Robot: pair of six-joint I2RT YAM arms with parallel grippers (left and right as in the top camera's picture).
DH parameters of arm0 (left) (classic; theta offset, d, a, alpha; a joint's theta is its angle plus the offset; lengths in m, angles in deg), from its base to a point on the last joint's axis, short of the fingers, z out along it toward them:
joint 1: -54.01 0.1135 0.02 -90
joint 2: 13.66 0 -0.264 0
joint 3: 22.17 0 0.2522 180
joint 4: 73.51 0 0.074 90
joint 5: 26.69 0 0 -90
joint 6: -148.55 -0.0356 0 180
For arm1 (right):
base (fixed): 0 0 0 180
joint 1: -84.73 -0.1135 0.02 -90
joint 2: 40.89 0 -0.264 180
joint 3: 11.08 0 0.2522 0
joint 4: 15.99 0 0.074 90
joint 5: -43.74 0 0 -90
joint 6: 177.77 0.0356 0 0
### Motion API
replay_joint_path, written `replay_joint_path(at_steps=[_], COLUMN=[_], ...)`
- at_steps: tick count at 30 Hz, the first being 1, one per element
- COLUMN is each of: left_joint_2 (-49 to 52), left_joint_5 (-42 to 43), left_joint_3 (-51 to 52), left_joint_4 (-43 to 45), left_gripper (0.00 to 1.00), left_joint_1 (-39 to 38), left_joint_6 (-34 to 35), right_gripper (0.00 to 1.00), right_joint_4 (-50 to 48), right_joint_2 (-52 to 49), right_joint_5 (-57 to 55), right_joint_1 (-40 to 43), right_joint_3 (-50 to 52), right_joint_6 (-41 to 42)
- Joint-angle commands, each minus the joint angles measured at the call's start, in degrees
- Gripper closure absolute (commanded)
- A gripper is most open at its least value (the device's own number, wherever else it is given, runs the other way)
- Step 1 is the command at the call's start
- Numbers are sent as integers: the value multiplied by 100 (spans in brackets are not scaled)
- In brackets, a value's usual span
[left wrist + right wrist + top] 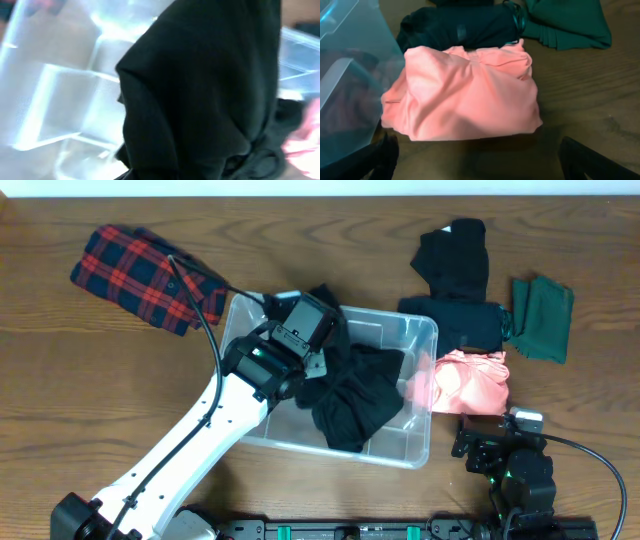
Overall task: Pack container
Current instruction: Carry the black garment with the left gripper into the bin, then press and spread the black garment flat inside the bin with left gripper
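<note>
My left gripper should lower the black garment toward that end of the container and then open inside it.
The clear plastic container (392,444) sits mid-table, and its ribbed wall (60,100) fills the left of the left wrist view. A black garment (355,395) drapes into it and hangs from my left gripper (322,358), which is shut on it above the bin's left half. In the left wrist view that garment (200,90) hides the fingers. My right gripper (480,160) stands open low over the table, just in front of a folded pink garment (465,92) that lies against the container's right wall (350,65). Nothing is between its fingers (585,162).
A folded black garment (460,320) lies behind the pink garment (470,380), with a green one (542,315) to its right and another black one (455,255) further back. A red plaid shirt (145,275) lies at the far left.
</note>
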Motion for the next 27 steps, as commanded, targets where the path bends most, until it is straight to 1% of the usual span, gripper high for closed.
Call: replay_joint_path(at_steps=[1, 6, 7, 11, 12, 14, 15, 16, 17, 18, 19, 22, 25, 26, 27], left_joint_2=[-55, -55, -55, -55, -55, -55, -55, -59, -59, -63, -63, -63, -63, -48, -37], left_joint_5=[-387, -511, -507, -481, -483, -483, -490, -520, -612, -715, -831, -922, -905, -831, -669], left_joint_3=[-68, -70, -70, -70, -70, -70, -70, -70, -72, -83, -103, -245, -286, -271, -234], left_joint_4=[-437, -1075, -1176, -1716, -1884, -2138, -2225, -2277, -2299, -2297, -2297, -2216, -1777, -1574, -1353], left_gripper=[93, 92, 89, 86, 83, 57, 50, 36, 29, 19, 13, 9, 9, 22, 37], left_joint_1=[-33, -33, -33, -33, -33, -33, -33, -33, -33, -31, -26, 0, -2, -2, 0], left_joint_6=[315, 459, 459, 461, 459, 457, 446, 413, 343, 286, 284, 278, 68, -39, -219], right_gripper=[1, 1, 1, 1, 1, 1, 1, 1, 1, 1, 1, 1, 1, 1, 1], right_joint_4=[9, 9, 9, 9, 9, 9, 9, 9, 9, 9, 9, 9, 9, 9, 9], right_joint_2=[31, 31, 31, 31, 31, 31, 31, 31, 31, 31, 31, 31, 31, 31, 31], right_joint_5=[-15, -15, -15, -15, -15, -15, -15, -15, -15, -15, -15, -17, -15, -15, -15], right_joint_1=[33, 33, 33, 33, 33, 33, 33, 33, 33, 33, 33, 33, 33, 33, 33], right_joint_3=[24, 24, 24, 24, 24, 24, 24, 24, 24, 24, 24, 24, 24, 24, 24], right_joint_6=[87, 87, 87, 90, 87, 87, 87, 87, 87, 87, 87, 87, 87, 87, 87])
